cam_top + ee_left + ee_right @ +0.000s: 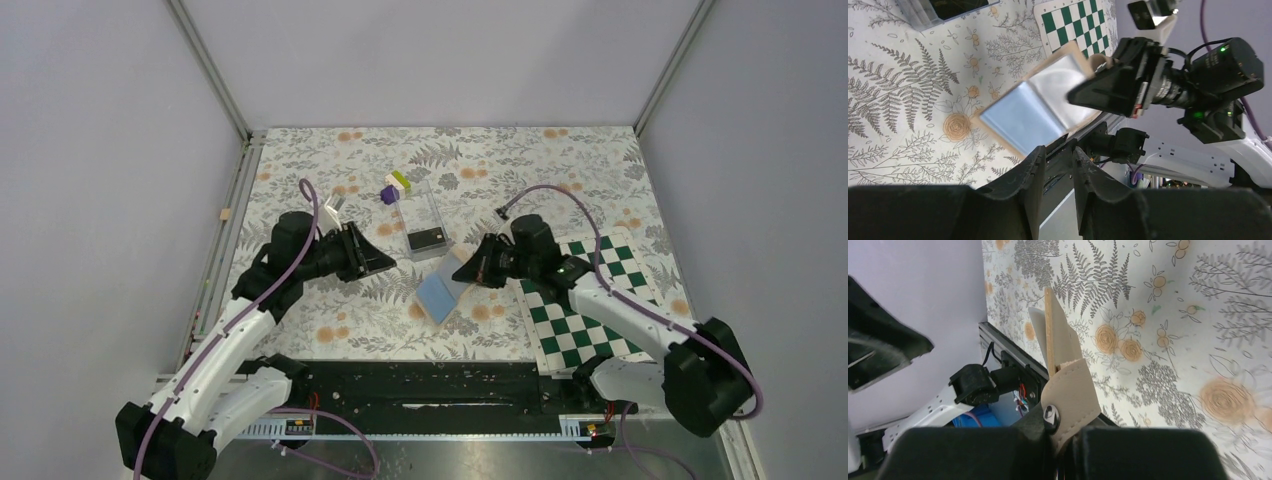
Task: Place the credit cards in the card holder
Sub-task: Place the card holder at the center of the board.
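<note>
The tilted card holder goes down onto the bare tabletop next, and my right gripper releases its snap tab [1070, 390], as that clear patch lies below the gripper.
The card holder [438, 293] hangs open and tilted, light blue inside and tan outside, with its low corner near the tabletop. My right gripper [464, 272] is shut on its snap tab [1070, 390]; in the right wrist view the card holder [1057, 340] stands edge-on above the gripper [1060, 427]. A black credit card [426, 239] lies inside the clear plastic case [420, 205]. My left gripper [388, 263] hovers left of the card holder [1033, 112], its fingers [1037, 165] a narrow gap apart and holding nothing. Other cards are not visible.
A purple-green-white block cluster [395, 187] sits behind the clear case. A green-white checkerboard [585, 305] lies at the right under the right arm. A black rail [420, 385] runs along the near table edge.
</note>
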Robot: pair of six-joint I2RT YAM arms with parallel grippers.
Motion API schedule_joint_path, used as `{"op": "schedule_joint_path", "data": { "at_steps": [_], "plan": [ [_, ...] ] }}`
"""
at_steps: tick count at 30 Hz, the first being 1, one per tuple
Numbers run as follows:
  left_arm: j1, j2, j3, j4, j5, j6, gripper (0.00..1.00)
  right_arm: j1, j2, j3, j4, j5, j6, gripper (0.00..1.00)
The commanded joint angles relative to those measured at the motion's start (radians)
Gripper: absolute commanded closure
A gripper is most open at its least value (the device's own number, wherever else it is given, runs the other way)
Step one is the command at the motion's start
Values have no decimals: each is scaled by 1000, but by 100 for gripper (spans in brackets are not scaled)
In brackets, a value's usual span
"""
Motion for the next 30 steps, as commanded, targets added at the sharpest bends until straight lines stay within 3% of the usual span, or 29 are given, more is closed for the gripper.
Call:
{"op": "schedule_joint_path", "data": {
  "at_steps": [1, 6, 10, 12, 16, 19, 22, 30],
  "plan": [
    [6, -24, -25, -26, 10, -6, 73, 89, 96, -48, 334, 136, 161, 100],
    [4, -40, -58, -27, -20, -9, 73, 120, 196, -114, 452, 204, 249, 100],
    [-8, -16, -73, -18, -12, -21, 74, 147, 241, -107, 368, 253, 251, 100],
    [-34, 9, -63, -19, -19, -14, 74, 149, 234, -125, 343, 277, 266, 95],
    [-101, 69, -37, -19, -48, -1, 74, 148, 225, -121, 251, 289, 255, 78],
    [-146, 106, -12, -13, -73, -5, 75, 148, 220, -118, 207, 289, 278, 47],
    [-192, 142, 23, -13, -107, -5, 76, 147, 216, -91, 138, 291, 273, 29],
    [-299, 294, 70, -13, -182, -5, 77, 137, 101, -13, -149, 464, 177, 1]
  ]
}}
